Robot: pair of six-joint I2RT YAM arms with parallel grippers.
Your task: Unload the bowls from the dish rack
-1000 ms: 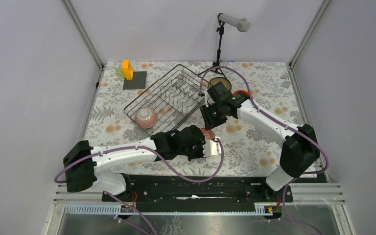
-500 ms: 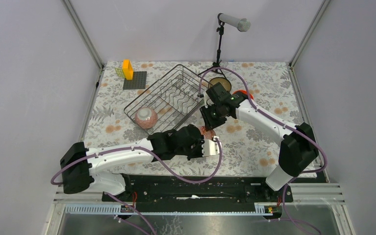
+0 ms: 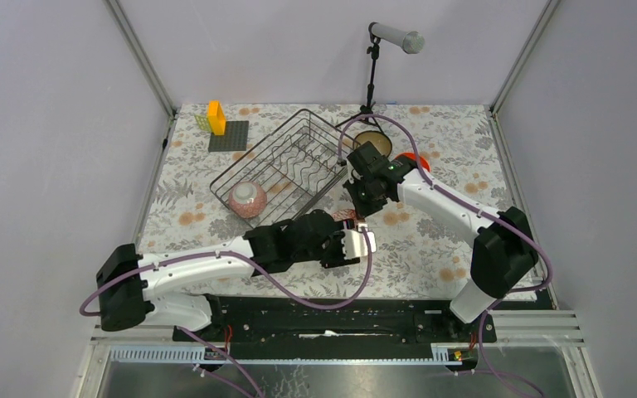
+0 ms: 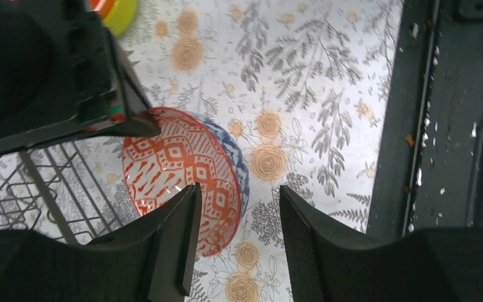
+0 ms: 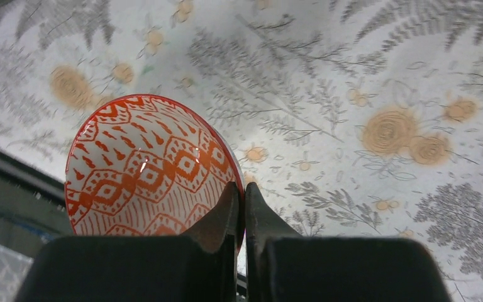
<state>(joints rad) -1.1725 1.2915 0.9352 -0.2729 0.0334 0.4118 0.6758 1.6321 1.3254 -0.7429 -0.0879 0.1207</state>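
My right gripper carries the hanging patterned bowl outward next, lowers it onto the cloth beside the orange bowl and releases it.
The patterned bowl [image 5: 144, 170], orange-red inside and blue outside [image 4: 182, 163], hangs tilted just above the tablecloth beside the dish rack [image 3: 286, 166]. My right gripper [image 5: 241, 189] is shut on its rim, one finger inside and one outside. My left gripper [image 4: 238, 195] is open just above it, the bowl's lower rim showing in the gap and its fingers apart from the bowl. In the top view both grippers meet at the bowl [image 3: 350, 217]. A pink speckled bowl [image 3: 247, 199] lies in the rack's near corner.
A teal bowl with a beige inside [image 3: 373, 143] and an orange bowl [image 3: 412, 157] sit on the cloth behind the right arm. A yellow-green bowl [image 4: 122, 12] shows at a frame edge. A dark square plate [image 3: 229, 136], orange block [image 3: 216, 116] and stand [image 3: 371, 79] are at the back.
My left gripper has opened and let go of the patterned bowl. My right gripper has shut on the bowl's rim. The left arm has shifted slightly left.
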